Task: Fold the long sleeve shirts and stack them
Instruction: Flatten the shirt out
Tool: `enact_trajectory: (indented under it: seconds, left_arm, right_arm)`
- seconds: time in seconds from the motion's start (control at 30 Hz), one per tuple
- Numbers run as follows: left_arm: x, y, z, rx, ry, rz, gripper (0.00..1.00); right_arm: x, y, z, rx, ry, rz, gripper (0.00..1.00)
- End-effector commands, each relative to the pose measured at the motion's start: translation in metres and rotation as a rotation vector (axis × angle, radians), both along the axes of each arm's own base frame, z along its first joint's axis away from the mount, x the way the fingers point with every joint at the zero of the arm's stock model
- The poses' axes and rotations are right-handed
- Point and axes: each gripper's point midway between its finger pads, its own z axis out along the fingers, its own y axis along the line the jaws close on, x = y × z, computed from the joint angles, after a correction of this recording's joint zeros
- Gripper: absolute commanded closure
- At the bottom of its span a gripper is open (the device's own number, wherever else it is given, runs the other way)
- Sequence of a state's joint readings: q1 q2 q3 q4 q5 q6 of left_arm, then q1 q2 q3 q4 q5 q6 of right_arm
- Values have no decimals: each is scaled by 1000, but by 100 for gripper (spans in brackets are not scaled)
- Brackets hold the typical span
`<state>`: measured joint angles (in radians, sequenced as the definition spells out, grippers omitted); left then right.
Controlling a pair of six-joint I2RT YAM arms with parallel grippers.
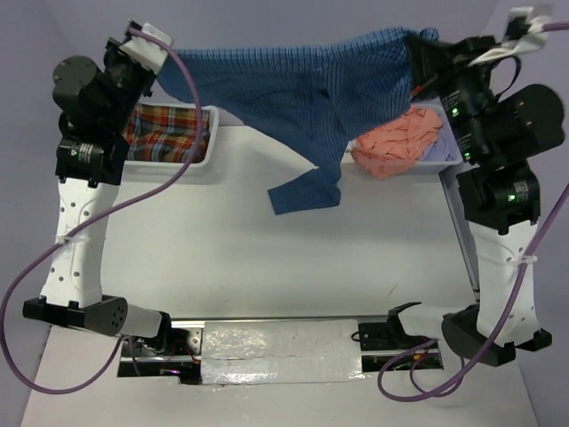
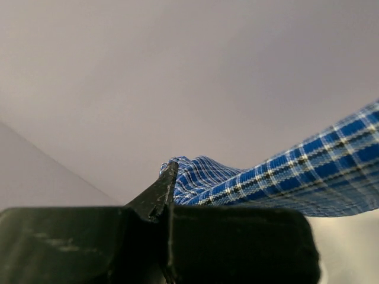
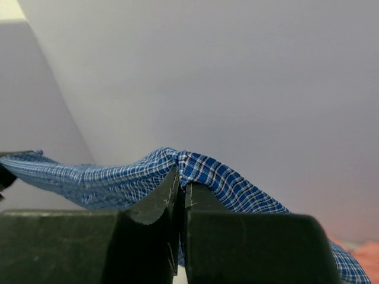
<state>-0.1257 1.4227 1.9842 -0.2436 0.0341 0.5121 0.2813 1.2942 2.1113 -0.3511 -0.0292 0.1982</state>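
Note:
I will next move my right gripper down and back over the clear white tabletop, tipping its fingers downward, as the shirt hangs in the air.
A blue checked long sleeve shirt (image 1: pixel 293 84) hangs stretched in the air between both arms above the far side of the table. One sleeve end (image 1: pixel 305 189) dangles down to the tabletop. My left gripper (image 1: pixel 169 49) is shut on the shirt's left edge (image 2: pixel 195 177). My right gripper (image 1: pixel 418 44) is shut on its right edge (image 3: pixel 177 163); the cloth bulges over the pressed fingertips (image 3: pixel 169 189). A red-green plaid shirt (image 1: pixel 169 133) lies in the left white tray (image 1: pixel 212 142). A salmon orange shirt (image 1: pixel 396 142) is heaped in the right tray (image 1: pixel 447 153).
Pale lavender cloth (image 1: pixel 436 149) shows under the orange shirt in the right tray. The white tabletop (image 1: pixel 267 267) spreads between the arms. A silver taped strip (image 1: pixel 280 351) runs along the near edge between the arm bases.

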Motion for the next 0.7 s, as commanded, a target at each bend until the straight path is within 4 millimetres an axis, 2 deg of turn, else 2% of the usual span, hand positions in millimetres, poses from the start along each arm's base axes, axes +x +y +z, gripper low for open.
enact_trajectory:
  seconds: [0.0,0.03,0.07,0.1,0.13,0.17,0.2,0.23,0.27,0.3,0.33,0.37,0.4,0.43,0.5,0.53,0.57,0.6,0.67]
  left_arm:
    - [23,-7,-69,142,158,-21,100]
    - [23,-4,-92,171,214,-6,100]
    - [9,0,-102,204,257,1,100]
    - [4,4,-117,260,292,8,100]
    - [-1,7,-150,305,372,12,100]
    - [-22,15,-165,343,430,27,100]
    - [-31,18,-200,386,523,18,100]
    - [-43,25,-219,411,583,39,100]
    - [-61,29,-229,424,619,38,100]
    - [-80,31,-259,444,732,17,100]
    - [-94,32,-294,461,833,-5,100]
    - [-108,33,-309,469,885,-23,100]
    - [-124,35,-333,489,978,-39,100]
    - [-138,40,-366,505,1074,-41,100]
    - [-154,53,-393,545,1168,0,100]
    - [-170,58,-417,570,1250,-3,100]
    - [-178,62,-426,588,1286,1,100]
    - [-192,67,-441,619,1349,-3,100]
    - [-202,68,-452,643,1387,-25,100]
  right_arm:
    - [32,-1,-64,-78,127,-60,100]
    - [31,-4,-77,-77,151,-69,100]
    - [8,-10,-74,-63,127,-66,100]
    - [15,-6,-112,-81,203,-56,100]
    - [9,-6,-129,-62,237,-39,100]
    - [-15,-12,-130,-42,218,-34,100]
    - [-14,-1,-175,-42,312,22,100]
    - [-35,-3,-182,-19,304,47,100]
    - [-41,-1,-203,-8,353,64,100]
    - [-38,3,-250,-4,454,78,100]
    - [-53,6,-264,42,483,121,100]
    - [-56,10,-288,49,543,141,100]
    - [-57,15,-332,47,643,164,100]
    - [-66,24,-349,60,692,225,100]
    - [-77,33,-395,39,835,272,100]
    - [-85,37,-408,17,880,305,100]
    - [-93,36,-423,0,943,308,100]
    - [-96,34,-428,-20,959,304,100]
    - [-101,27,-433,-29,962,268,100]
